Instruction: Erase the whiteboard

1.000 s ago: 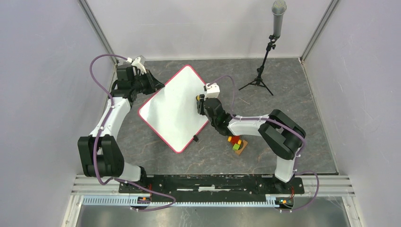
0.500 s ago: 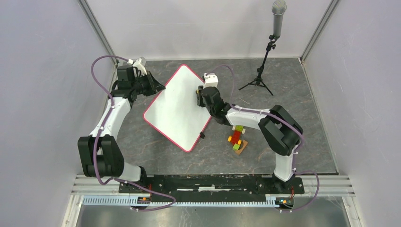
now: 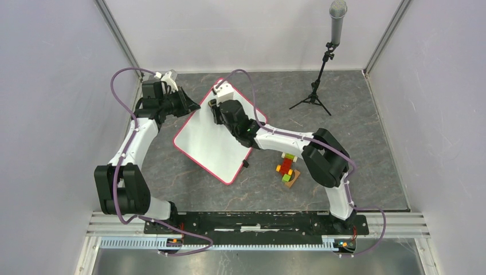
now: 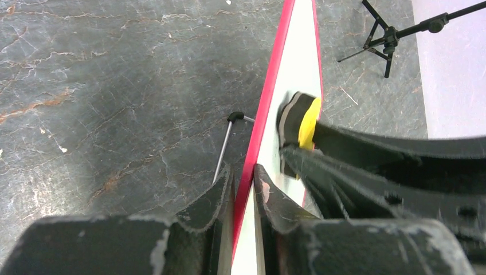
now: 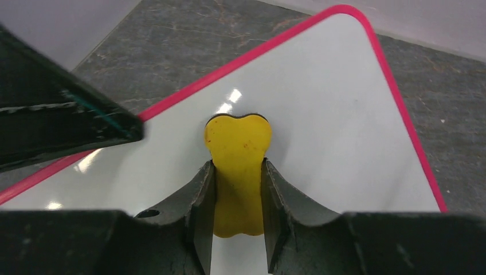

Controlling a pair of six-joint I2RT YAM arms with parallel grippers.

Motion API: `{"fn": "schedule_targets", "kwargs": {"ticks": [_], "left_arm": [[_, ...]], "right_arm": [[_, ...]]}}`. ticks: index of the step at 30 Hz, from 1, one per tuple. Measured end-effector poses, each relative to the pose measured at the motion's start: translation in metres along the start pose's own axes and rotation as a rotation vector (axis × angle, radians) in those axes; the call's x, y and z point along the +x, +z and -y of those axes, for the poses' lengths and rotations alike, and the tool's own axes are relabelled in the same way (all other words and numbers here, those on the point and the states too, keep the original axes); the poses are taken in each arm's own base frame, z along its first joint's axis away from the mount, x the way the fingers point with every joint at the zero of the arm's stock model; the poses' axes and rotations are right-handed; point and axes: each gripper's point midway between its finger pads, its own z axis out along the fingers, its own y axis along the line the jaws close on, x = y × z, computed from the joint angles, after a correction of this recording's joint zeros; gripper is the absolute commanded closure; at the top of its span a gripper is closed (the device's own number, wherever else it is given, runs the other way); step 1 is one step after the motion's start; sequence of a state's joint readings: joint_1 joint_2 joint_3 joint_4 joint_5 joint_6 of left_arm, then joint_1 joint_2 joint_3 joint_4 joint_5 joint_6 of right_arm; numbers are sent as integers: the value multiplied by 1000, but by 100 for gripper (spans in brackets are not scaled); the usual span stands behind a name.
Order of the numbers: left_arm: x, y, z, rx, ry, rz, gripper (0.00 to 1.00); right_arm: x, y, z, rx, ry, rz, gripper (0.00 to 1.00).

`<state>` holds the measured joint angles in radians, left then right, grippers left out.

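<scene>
I will wipe back, cross to the floor beyond the blocks, which is below my right gripper and to its right in the top view, then lower and release the eraser [image 5: 238,166].
The whiteboard [image 3: 213,143] is a white board with a red-pink rim, lying tilted on the grey floor. No writing shows on it. My left gripper [image 3: 192,106] is shut on its left edge; in the left wrist view the rim [image 4: 261,126] runs between my jaws [image 4: 243,175]. My right gripper [image 3: 216,110] is shut on a yellow eraser [image 5: 238,166] and presses it on the board [image 5: 321,132] near its far corner. The eraser also shows in the left wrist view [image 4: 308,121].
A microphone stand [image 3: 321,74] is at the back right. A stack of coloured blocks [image 3: 286,169] sits right of the board. A small black clip foot [image 3: 245,164] sticks out at the board's right edge. Grey walls close in on both sides.
My right gripper swept the eraser across the board from its right edge toward the far left corner. The board shifted slightly right. My left gripper held its place.
</scene>
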<state>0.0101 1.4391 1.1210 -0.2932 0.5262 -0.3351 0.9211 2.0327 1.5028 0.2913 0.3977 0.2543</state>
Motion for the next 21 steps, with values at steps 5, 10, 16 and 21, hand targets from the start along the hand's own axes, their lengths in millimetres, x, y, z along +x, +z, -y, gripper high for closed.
{"fn": "schedule_targets", "kwargs": {"ticks": [5,10,16,21], "left_arm": [[0,0,0,-1,-1,-1,78],[1,-1,-2,-7,-5,-2,78],[2,-2,-1,-4,-5,-3,78],[2,-2,0,4,-4,-4,78]], "right_arm": [[-2,-10,-37,-87,-84,20,64],[2,-22,-62,-166,-152,32,64],[17,-48,-94,-324,-219,39,64],[37,-76,-112,-476,-283,34,64]]}}
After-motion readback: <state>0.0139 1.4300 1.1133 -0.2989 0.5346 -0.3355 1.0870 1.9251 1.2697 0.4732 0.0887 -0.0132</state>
